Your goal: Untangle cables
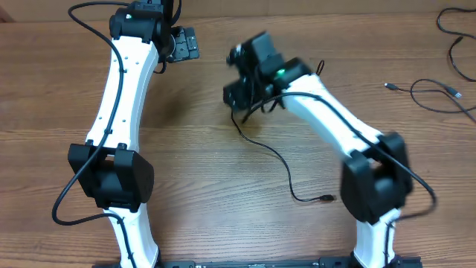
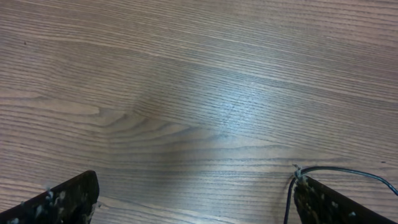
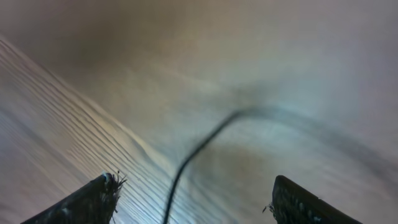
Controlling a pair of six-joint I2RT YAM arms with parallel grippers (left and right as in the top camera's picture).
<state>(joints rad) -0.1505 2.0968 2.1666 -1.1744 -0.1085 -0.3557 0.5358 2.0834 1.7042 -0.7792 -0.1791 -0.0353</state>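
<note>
I need to lower my right gripper next onto the part (image 1: 233, 114) (image 3: 182, 168) beside the cable's bend and close it, since the black cable runs below it, already between its open fingers.
One thin black cable (image 1: 277, 158) runs from under my right gripper (image 1: 236, 88) across the table to a small plug (image 1: 327, 198) near the right arm's base. In the right wrist view the jaws stand open around a blurred stretch of this cable (image 3: 186, 163), which hangs loose in the right gripper (image 3: 194, 184) without touching either finger. Two more cables lie apart at the far right, one with silver-tipped plugs (image 1: 433, 92) and one at the table's corner (image 1: 455, 30). My left gripper (image 1: 186, 43) is at the back left, open over the wood, with a black cable by its right finger and nothing in the left gripper (image 2: 196, 186).
The wooden table (image 1: 208, 186) fills all views. The left arm (image 1: 123, 97) stretches along the left side, with its own thick black wire looping beside it. The right arm (image 1: 349, 126) crosses diagonally from the front right.
</note>
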